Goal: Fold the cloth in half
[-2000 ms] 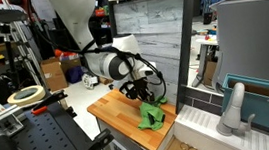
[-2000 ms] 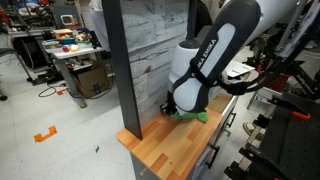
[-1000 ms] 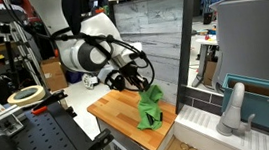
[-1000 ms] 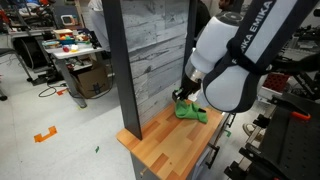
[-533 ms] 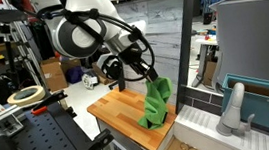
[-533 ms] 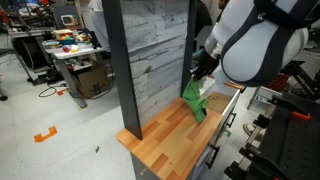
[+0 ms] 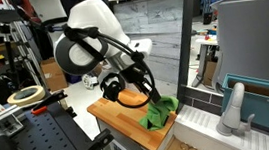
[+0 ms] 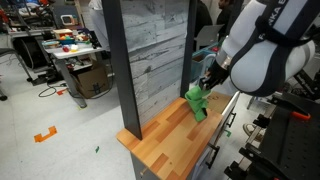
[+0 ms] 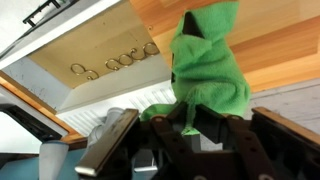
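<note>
The gripper lowers the cloth's upper edge onto the cloth's lower part [image 7: 158, 121] next and releases it there, since that part already rests on the board [image 7: 113, 112].
A green cloth [image 7: 160, 113] hangs bunched over the wooden board [image 7: 113, 112]. Its lower part rests on the board near the right end. My gripper [image 7: 149, 95] is shut on the cloth's upper edge and holds it up. In an exterior view the cloth [image 8: 196, 102] drapes from the gripper [image 8: 205, 88] near the board's far end [image 8: 170, 135]. In the wrist view the cloth [image 9: 208, 66] hangs from between the shut fingers [image 9: 184, 122].
A grey plank wall [image 8: 150, 60] stands along the board's back edge. A pale sink [image 7: 207, 138] with a faucet [image 7: 234, 108] lies beside the board. A tape roll [image 7: 25, 95] sits on a cart. Cluttered benches stand behind.
My gripper lifted the cloth's edge off the board and carried it up, then across the board towards the sink end. The cloth now hangs in a higher bunch.
</note>
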Motion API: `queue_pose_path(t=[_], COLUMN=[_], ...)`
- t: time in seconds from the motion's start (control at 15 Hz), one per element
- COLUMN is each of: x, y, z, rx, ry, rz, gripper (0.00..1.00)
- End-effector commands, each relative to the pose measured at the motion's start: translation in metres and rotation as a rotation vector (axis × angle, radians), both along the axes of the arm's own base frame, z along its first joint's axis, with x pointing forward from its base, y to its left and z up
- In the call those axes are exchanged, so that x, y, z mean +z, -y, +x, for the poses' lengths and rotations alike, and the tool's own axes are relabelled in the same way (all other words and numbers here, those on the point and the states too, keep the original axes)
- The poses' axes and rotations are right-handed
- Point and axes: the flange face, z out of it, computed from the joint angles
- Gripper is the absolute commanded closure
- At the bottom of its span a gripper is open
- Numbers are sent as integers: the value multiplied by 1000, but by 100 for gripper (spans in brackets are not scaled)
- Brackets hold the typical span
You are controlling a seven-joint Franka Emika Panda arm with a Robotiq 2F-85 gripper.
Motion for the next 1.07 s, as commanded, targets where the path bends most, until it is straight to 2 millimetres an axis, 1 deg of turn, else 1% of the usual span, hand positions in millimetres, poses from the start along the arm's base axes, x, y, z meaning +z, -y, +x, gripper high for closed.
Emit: queue_pose_path(t=[0.0,0.2,0.4,0.67,0.73,0.8,0.93,1.0], x=[-35,-62,-87,-108,-109,-109,-99,-92], y=[-9,-17,-17,-17,-18,-17,-15,-15], z=[-5,-2,7,18,20,22,25,24], rx=[-5,-3,-23,-51,-53,-57,-63,-59], ry=[-27,-70,-112,-154,-153,-152,-143,-136], rz=[-11,-3,-2,2,-2,-4,-10,-12], gripper=[97,97,97,97,65,63,51,42])
